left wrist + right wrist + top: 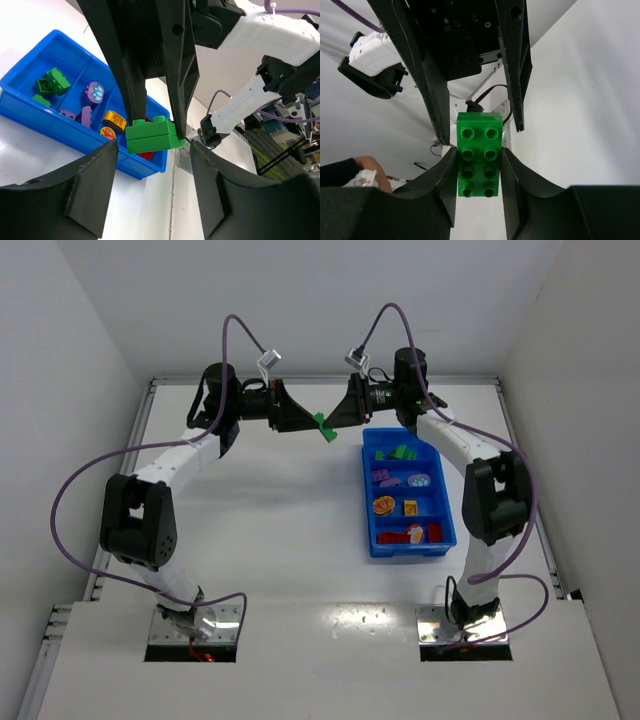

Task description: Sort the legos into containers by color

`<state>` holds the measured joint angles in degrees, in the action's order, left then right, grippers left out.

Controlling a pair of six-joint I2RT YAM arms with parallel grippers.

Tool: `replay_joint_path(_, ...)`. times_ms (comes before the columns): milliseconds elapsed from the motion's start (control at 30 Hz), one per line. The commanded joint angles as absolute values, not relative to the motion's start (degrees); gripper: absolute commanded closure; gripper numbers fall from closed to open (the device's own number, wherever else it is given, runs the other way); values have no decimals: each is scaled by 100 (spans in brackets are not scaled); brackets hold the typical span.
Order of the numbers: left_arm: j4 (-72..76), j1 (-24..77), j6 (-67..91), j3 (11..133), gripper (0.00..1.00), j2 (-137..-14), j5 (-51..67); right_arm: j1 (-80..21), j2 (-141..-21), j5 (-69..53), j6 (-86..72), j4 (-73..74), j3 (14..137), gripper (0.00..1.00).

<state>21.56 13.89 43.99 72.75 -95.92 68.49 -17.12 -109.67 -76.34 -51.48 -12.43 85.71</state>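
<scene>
My right gripper moves to the right in the top view next, tips downward, lowers and releases there, since the tray's far section (422, 450) holds green legos.
A green two-layer lego (322, 427) hangs in the air at the back of the table, between my two grippers, which face each other. My right gripper (336, 418) is shut on it; in the right wrist view its fingers clamp the studded green lego (479, 150) on both sides, gripper (479, 161). My left gripper (306, 422) is open, its fingertips either side of and just below the lego (155, 135), apart from it, gripper (154, 150). The blue tray (368, 502) lies to the right, but to the left in the left wrist view (50, 127).
The tray's compartments hold green legos (403, 452) at the far end, purple/pink ones (395, 480), yellow/orange ones (386, 505) and red ones (425, 533) nearest. White walls enclose the table. A person's arm (350, 172) shows beyond the table in the right wrist view.
</scene>
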Motion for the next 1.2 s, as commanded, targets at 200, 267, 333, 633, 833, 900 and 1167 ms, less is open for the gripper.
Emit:
replay_joint_path(200, 2689, 1520, 4535, 7242, 50, -9650, 7058, -1758, -10960, -7770, -5177, -1608, 8569, 100)
replay_joint_path(267, 2689, 1521, 4535, 7242, 54, -9650, 7058, -1758, -10960, -7770, -5177, -1661, 8622, 100)
replay_joint_path(333, 2689, 1521, 4535, 7242, 58, -9703, 7058, -1810, -10960, -7770, -5177, -1661, 8622, 100)
replay_joint_path(633, 2865, 1573, 4693, 7242, 66, -9703, 7163, -1863, -10960, -7708, -5071, -1714, 8569, 100)
replay_joint_path(833, 2918, 1573, 4808, 7137, 87, -9703, 7216, -1863, -10960, -7577, -4878, -1714, 8569, 100)
replay_joint_path(900, 2918, 1573, 4808, 6936, 90, -9650, 7216, -1802, -10960, -7576, -4808, -1652, 8569, 100)
replay_joint_path(1167, 2507, 1573, 4492, 6495, 95, -9299, 7216, -1495, -11065, -7471, -4597, -1450, 8938, 100)
